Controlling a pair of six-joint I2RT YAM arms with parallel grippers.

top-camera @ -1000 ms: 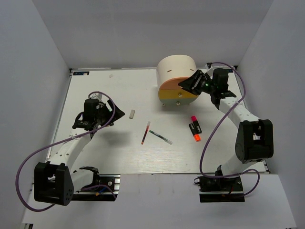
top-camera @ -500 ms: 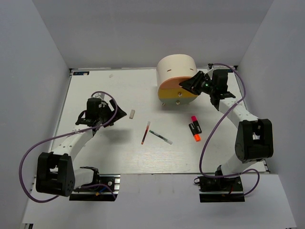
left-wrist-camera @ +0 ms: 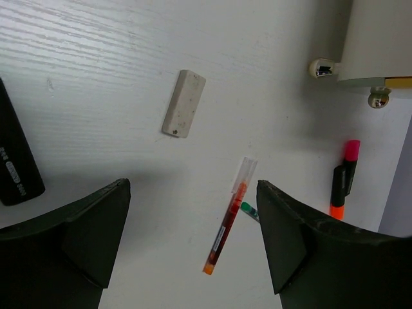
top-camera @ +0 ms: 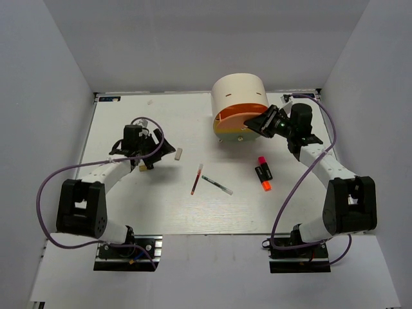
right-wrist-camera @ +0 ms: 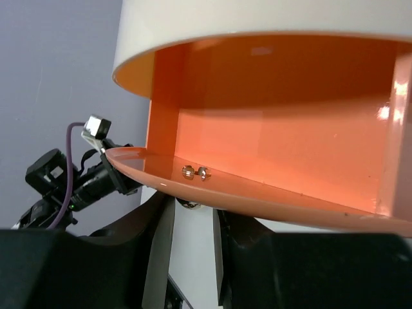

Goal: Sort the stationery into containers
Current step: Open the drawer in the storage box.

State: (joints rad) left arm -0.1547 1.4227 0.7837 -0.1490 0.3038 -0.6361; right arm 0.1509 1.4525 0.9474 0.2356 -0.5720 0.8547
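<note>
My left gripper comes down and across onto the white eraser's middle (top-camera: 178,154) (left-wrist-camera: 184,103) next, since the eraser lies below the open fingers and to their right in the top view.
The cream organiser (top-camera: 239,95) stands at the back right, its orange drawer (top-camera: 239,120) pulled partly out above the yellow drawer (top-camera: 237,134). My right gripper (top-camera: 262,122) is shut on the orange drawer's small knob (right-wrist-camera: 191,205); the drawer's inside (right-wrist-camera: 290,129) shows nothing in it. Just left of the white eraser (top-camera: 179,154) hovers my left gripper (top-camera: 152,154), open and holding nothing. In the left wrist view the eraser (left-wrist-camera: 183,103) lies beyond the open gripper (left-wrist-camera: 193,187), and the red pen (left-wrist-camera: 228,226) lies between the fingers' lines. The clear pen (top-camera: 217,185) lies beside the red pen (top-camera: 196,179).
Two black highlighters lie right of the pens, one capped pink (top-camera: 262,161), one capped orange (top-camera: 264,181). White walls close in the table (top-camera: 129,122) on three sides. The organiser's foot (left-wrist-camera: 322,67) shows at the top right of the left wrist view.
The right gripper closed on the knob and drew the orange drawer out toward the front. The left gripper moved farther up the table and nearer the eraser.
</note>
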